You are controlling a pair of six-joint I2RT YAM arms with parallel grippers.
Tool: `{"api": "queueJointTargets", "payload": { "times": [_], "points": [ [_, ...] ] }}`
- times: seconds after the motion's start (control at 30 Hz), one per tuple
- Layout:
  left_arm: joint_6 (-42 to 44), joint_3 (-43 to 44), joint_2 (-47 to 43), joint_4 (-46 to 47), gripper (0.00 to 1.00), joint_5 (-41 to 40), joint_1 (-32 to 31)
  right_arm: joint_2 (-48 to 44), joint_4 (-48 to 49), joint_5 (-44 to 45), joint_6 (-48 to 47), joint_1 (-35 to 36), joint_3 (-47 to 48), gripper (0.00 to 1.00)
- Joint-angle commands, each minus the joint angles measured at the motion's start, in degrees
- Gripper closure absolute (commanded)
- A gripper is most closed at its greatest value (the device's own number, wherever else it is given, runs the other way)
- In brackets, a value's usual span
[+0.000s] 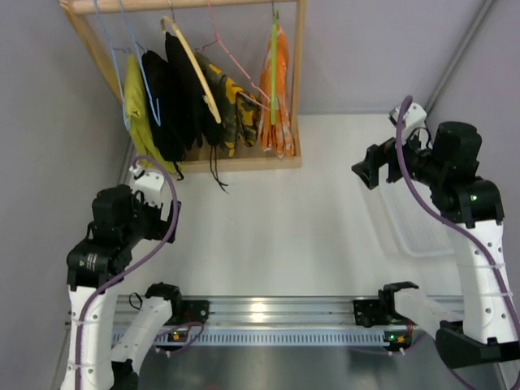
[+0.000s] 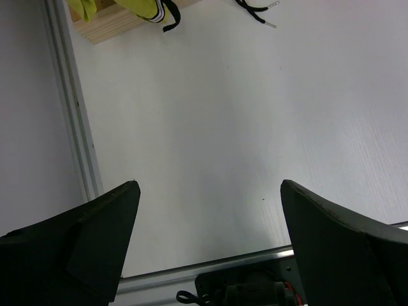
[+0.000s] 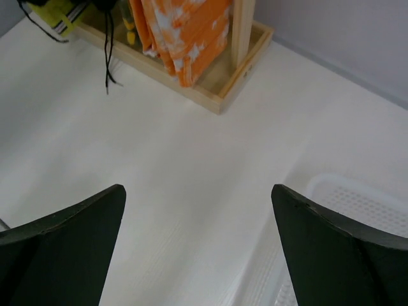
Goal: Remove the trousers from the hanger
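My right gripper should next go up and outward, turning sideways toward the rack, onto the hanger's green bar [image 1: 274, 80], because the trousers hang on the lime-green hanger [image 1: 275, 36].
The orange trousers [image 1: 276, 101] with pale blotches hang at the right end of a wooden rack [image 1: 298, 73], on a thin lime-green hanger [image 1: 275, 36]. Their lower part shows in the right wrist view [image 3: 185, 32], hanging at the front edge of the rack's base tray. My right gripper [image 1: 367, 172] is open and empty, raised over the table to the right of the rack; its jaws stand wide apart in the right wrist view [image 3: 197, 210]. My left gripper [image 1: 158, 215] is open and empty at the near left, also shown in the left wrist view [image 2: 210, 204].
On the rack hang a yellow-green garment [image 1: 136, 106], black garments [image 1: 175, 97] and a camouflage garment [image 1: 230, 106], with a pale yellow plastic hanger [image 1: 199, 73] and a pink wire hanger [image 1: 231, 53]. A white tray [image 1: 414, 223] lies at the right. A metal rail [image 1: 268, 309] runs along the near edge.
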Motion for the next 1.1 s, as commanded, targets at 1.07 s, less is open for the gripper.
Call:
{"api": "queueJointTargets", "payload": {
  "times": [1.07],
  "points": [
    [-17.26,16.0,6.4,2.56,0.03,19.7,16.96,49.34,37.99,-8.74,62.07,16.13,45.17,0.16]
  ]
}}
